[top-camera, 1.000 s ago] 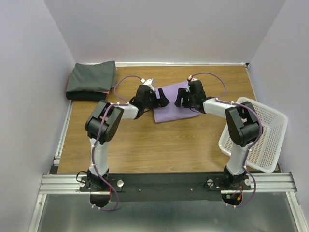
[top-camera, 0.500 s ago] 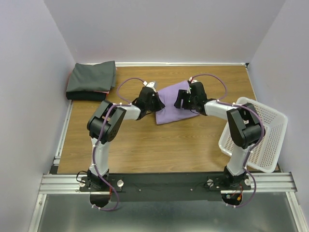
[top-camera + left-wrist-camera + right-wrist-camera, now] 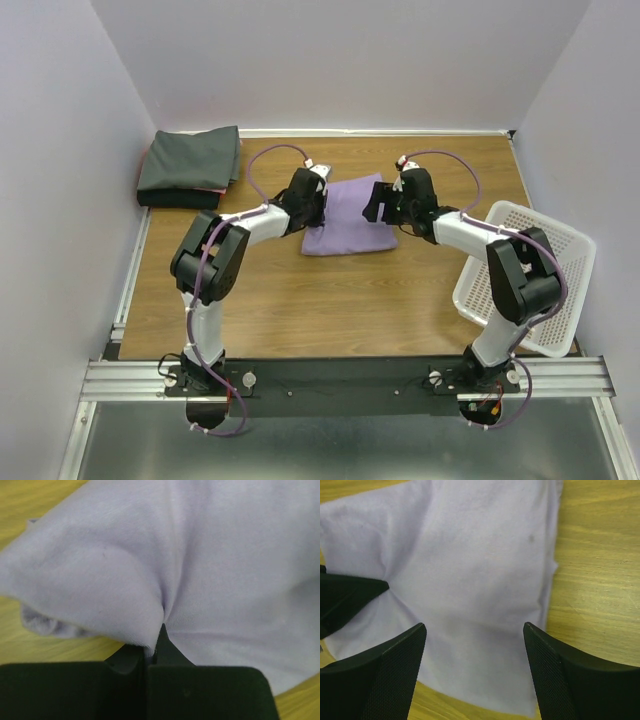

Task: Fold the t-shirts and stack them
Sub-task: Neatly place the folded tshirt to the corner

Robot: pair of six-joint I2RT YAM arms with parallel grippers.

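Note:
I will next lift the lavender t-shirt with my left gripper and release it on the stacked dark grey t-shirt (image 3: 188, 163), which lies to the left of my left gripper in the top view.
A folded lavender t-shirt (image 3: 350, 220) lies flat on the wooden table at mid-back. My left gripper (image 3: 313, 203) sits at its left edge, shut on a pinch of the lavender cloth (image 3: 225, 555); the fabric puckers into the closed jaws of the left gripper (image 3: 155, 635). My right gripper (image 3: 384, 206) hovers over the shirt's right part, open, with nothing between the mesh-faced fingers (image 3: 385, 675). Seen from the right wrist, the right gripper (image 3: 474, 626) spans only the shirt's right part (image 3: 470, 555). A folded dark grey t-shirt (image 3: 190, 160) rests in the back left corner on a pinkish one (image 3: 212, 189).
A white mesh basket (image 3: 545, 290) stands at the right edge, partly off the table. Walls close in the back and both sides. Bare wood (image 3: 320, 300) runs between the lavender shirt and the arm bases.
The left gripper shut on the lavender shirt's left edge. The shirt slid a little left and squared up. The right gripper's fingers spread slightly wider.

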